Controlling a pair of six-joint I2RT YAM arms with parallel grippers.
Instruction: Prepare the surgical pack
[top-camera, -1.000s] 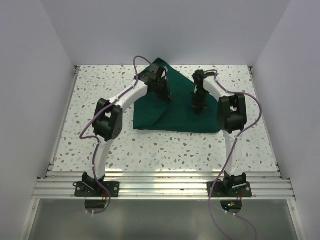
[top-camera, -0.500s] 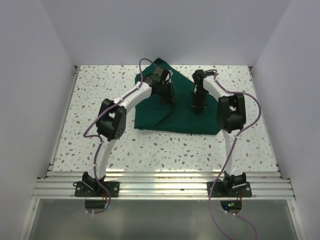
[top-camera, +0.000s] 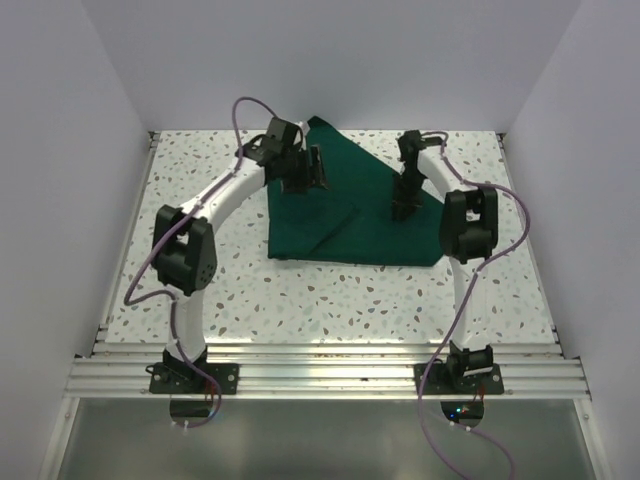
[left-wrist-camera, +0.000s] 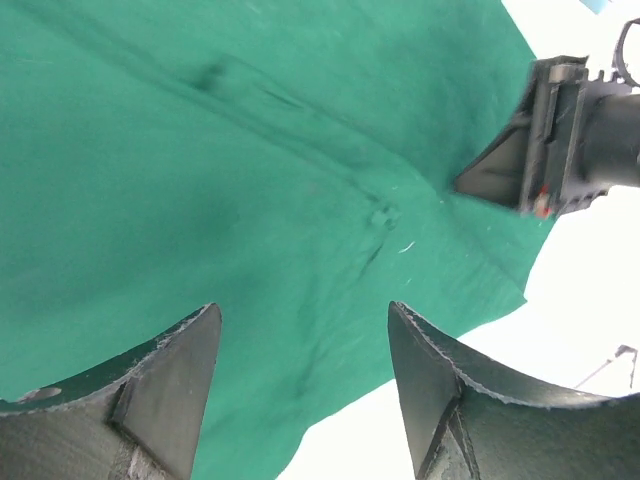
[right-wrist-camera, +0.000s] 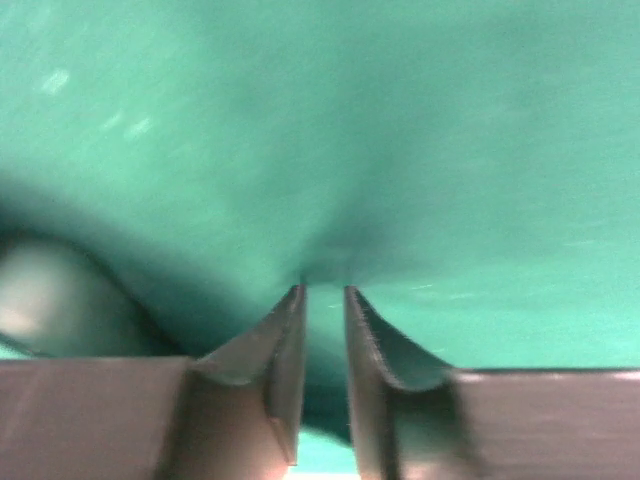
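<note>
My right gripper goes to the right in the top view next and closes on the corner of cloth, since its fingers stand well inside the cloth's edge.
The surgical pack shows as a dark green cloth (top-camera: 375, 215) lying on the speckled table, with a flap folded over its left part. My left gripper (top-camera: 312, 170) hovers over the cloth's left edge, wide open with nothing between its fingers (left-wrist-camera: 302, 310); the cloth (left-wrist-camera: 250, 150) lies below them. My right gripper (top-camera: 403, 208) points down onto the cloth's right part. Its jaws (right-wrist-camera: 324, 290) stand a narrow gap apart, their tips at a small pucker in the cloth (right-wrist-camera: 420, 120). The right gripper (left-wrist-camera: 500, 170) also shows in the left wrist view, tip on the cloth.
The speckled tabletop (top-camera: 200, 290) runs around the cloth. White walls close in the left, back and right sides. An aluminium rail (top-camera: 320, 375) carries both arm bases at the near edge.
My left gripper has opened, let go of the cloth and pulled away to the left. My right gripper's jaws have parted a little and it has shifted slightly right. The folded flap is still folded over the cloth.
</note>
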